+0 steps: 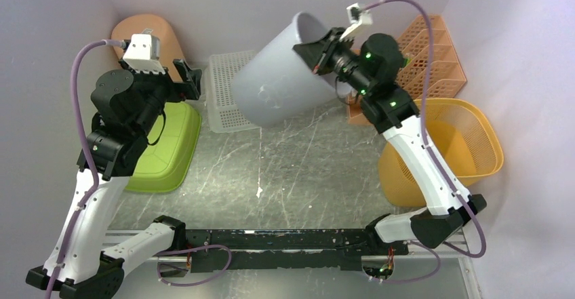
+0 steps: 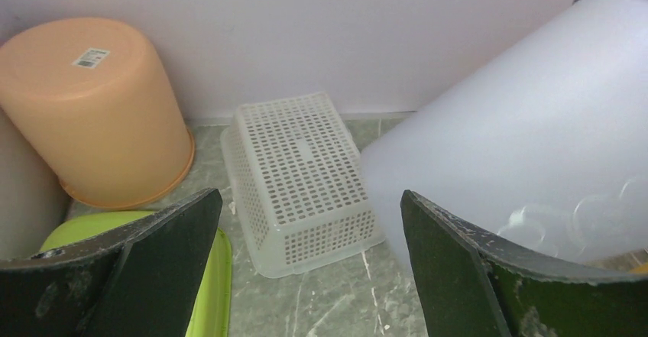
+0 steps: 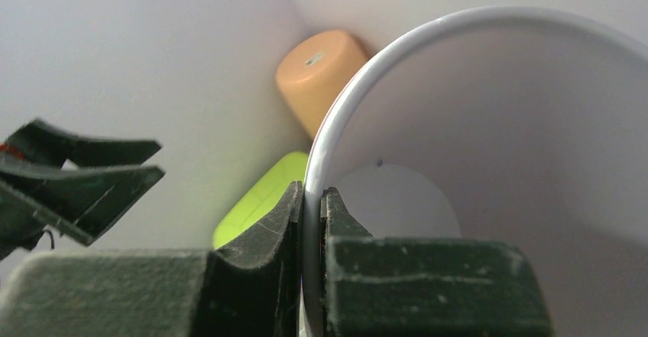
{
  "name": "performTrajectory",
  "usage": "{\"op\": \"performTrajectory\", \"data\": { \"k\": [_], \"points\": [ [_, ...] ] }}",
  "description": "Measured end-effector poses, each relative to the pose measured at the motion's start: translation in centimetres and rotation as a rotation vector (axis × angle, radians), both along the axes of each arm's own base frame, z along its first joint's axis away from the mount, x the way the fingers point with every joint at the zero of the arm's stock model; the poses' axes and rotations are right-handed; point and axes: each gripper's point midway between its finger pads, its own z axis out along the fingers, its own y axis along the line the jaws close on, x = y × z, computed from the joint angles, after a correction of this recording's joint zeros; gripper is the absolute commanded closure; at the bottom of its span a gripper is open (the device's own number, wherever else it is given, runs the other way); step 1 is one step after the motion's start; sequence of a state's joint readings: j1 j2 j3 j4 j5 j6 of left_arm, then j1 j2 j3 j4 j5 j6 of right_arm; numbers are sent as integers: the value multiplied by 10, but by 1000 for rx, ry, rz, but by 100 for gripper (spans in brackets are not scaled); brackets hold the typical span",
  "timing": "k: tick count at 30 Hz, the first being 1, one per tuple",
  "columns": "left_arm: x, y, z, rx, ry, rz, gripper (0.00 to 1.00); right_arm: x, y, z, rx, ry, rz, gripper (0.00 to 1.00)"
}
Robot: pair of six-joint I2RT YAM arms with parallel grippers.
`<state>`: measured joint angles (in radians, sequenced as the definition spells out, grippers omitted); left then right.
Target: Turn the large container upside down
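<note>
The bare grey tabletop is below my right gripper and back from it. The gripper needs to move back and down, turning the bucket with its opening down to release it.
The large container is a pale grey bucket (image 1: 285,75), tilted on its side with its base low to the left and its open mouth up to the right. My right gripper (image 1: 317,53) is shut on its rim (image 3: 321,161) and holds it off the table. The bucket also fills the right of the left wrist view (image 2: 535,131). My left gripper (image 1: 192,78) is open and empty, left of the bucket's base, its fingers (image 2: 160,253) wide apart.
A white perforated basket (image 1: 227,92) lies upside down behind the bucket. An orange bucket (image 1: 146,38) stands upside down at the back left. A green tub (image 1: 166,150) lies at the left. An orange basket (image 1: 461,146) and orange racks (image 1: 437,58) stand at the right.
</note>
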<state>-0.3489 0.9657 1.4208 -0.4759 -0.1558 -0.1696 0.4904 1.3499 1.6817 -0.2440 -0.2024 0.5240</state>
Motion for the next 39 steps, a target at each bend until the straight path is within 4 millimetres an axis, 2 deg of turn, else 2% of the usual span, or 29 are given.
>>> {"op": "performTrajectory", "data": {
  "k": [4, 8, 14, 17, 20, 24, 27, 30, 39],
  "points": [
    [-2, 6, 10, 15, 1, 28, 0, -21, 41, -26, 3, 35, 93, 100],
    [-2, 9, 25, 9, -24, 41, 0, -43, 68, -61, -2, 90, 150, 100],
    [0, 9, 29, 8, -25, 42, 0, -84, 120, -112, -49, 149, 254, 100],
    [1, 8, 25, 13, -10, 42, 0, -98, 143, -124, -43, 156, 303, 100],
    [1, 8, 22, 17, -2, 42, 0, -103, 157, -131, 4, 156, 331, 100],
    [1, 8, 21, 20, 5, 43, 0, -101, 165, -140, 102, 158, 340, 100],
    [1, 8, 19, 22, 12, 43, 0, -99, 163, -156, 191, 173, 326, 100],
    [2, 8, 18, 24, 15, 43, 0, -99, 155, -180, 286, 207, 292, 100],
    [8, 6, 12, 30, 32, 43, 0, -104, 126, -201, 482, 255, 217, 100]
  ]
}}
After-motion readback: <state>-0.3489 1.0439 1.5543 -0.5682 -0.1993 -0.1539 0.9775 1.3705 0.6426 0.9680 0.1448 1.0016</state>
